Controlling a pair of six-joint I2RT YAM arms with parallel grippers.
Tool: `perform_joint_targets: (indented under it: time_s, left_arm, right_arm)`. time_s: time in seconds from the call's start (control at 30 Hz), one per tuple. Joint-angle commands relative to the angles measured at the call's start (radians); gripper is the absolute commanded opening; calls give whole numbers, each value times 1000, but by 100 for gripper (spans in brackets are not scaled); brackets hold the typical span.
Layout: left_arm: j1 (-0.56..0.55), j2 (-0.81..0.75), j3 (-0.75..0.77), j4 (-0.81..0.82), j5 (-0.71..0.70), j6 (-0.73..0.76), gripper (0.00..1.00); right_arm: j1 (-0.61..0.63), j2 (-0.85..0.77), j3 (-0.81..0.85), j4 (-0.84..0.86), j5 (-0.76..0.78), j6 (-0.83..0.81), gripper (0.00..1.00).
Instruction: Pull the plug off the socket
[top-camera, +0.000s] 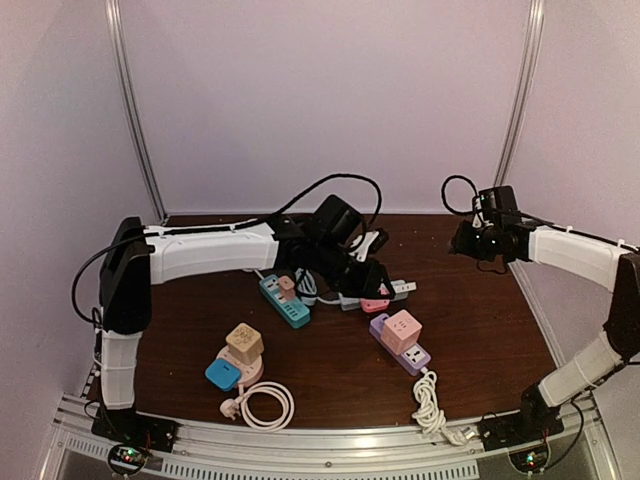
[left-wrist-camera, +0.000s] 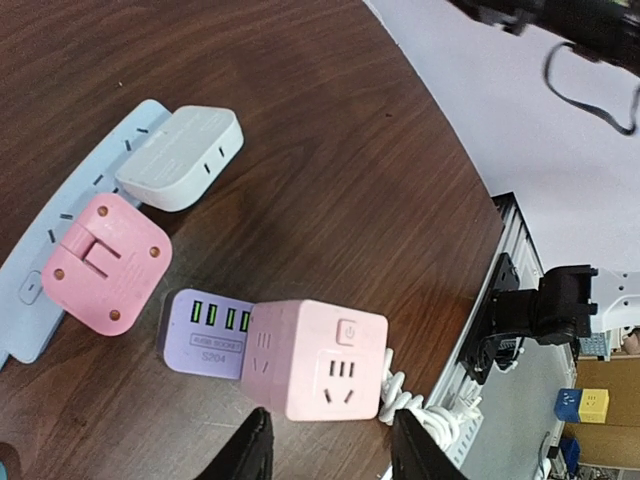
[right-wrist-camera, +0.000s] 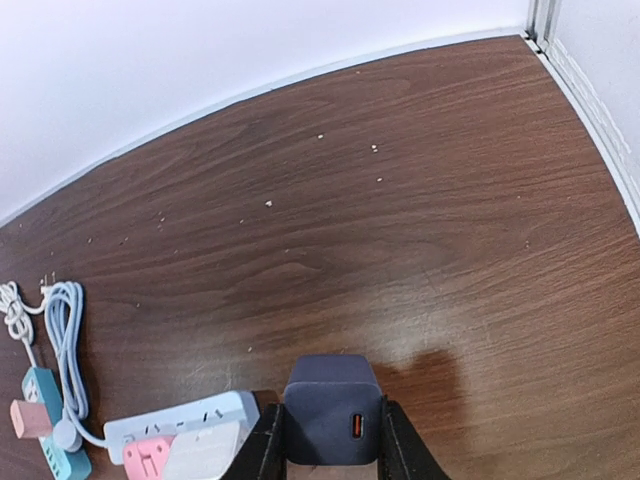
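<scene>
The right gripper will next lower the charger plug (right-wrist-camera: 330, 405) onto the empty part of the wood table below it, clear of every power strip, and let go.
My right gripper (right-wrist-camera: 332, 438) is shut on a dark blue-grey charger plug (right-wrist-camera: 330, 405) with an orange port, held above the wood table at the right rear (top-camera: 472, 240). A light blue power strip (left-wrist-camera: 90, 190) lies at the table's middle, with a pink plug (left-wrist-camera: 105, 262) and a white adapter (left-wrist-camera: 180, 158) seated in it; the strip also shows in the right wrist view (right-wrist-camera: 180, 425). My left gripper (left-wrist-camera: 330, 452) is open and empty, hovering over that strip (top-camera: 350, 300), its fingers (left-wrist-camera: 250, 450) near a pink cube socket (left-wrist-camera: 315, 358).
The pink cube sits on a purple strip (top-camera: 400, 342) with a bundled white cable (top-camera: 430, 405). A teal strip (top-camera: 285, 300) lies centre-left. A round pink socket (top-camera: 240, 365) holds a tan cube and a blue plug, with a coiled white cord (top-camera: 265, 405).
</scene>
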Motion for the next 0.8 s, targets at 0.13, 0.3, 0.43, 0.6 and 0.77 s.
perform_joint_targets:
  time_s: [0.13, 0.3, 0.43, 0.6, 0.77]
  left_arm:
    - [12, -192, -143, -13, -94, 54, 43]
    - [12, -241, -210, -12, -127, 53, 43]
    - [12, -250, -229, -1, -132, 47, 43]
    - [12, -247, -233, 16, -131, 40, 44]
    - [12, -238, -236, 24, -124, 33, 44]
  right_arm:
    - [-187, 234, 20, 311, -254, 94, 23]
    - [-252, 377, 42, 393, -344, 144, 23]
    - [-300, 438, 23, 449, -411, 179, 23]
    - [-328, 460, -6, 468, -439, 186, 28]
    - [-346, 478, -23, 462, -468, 184, 33]
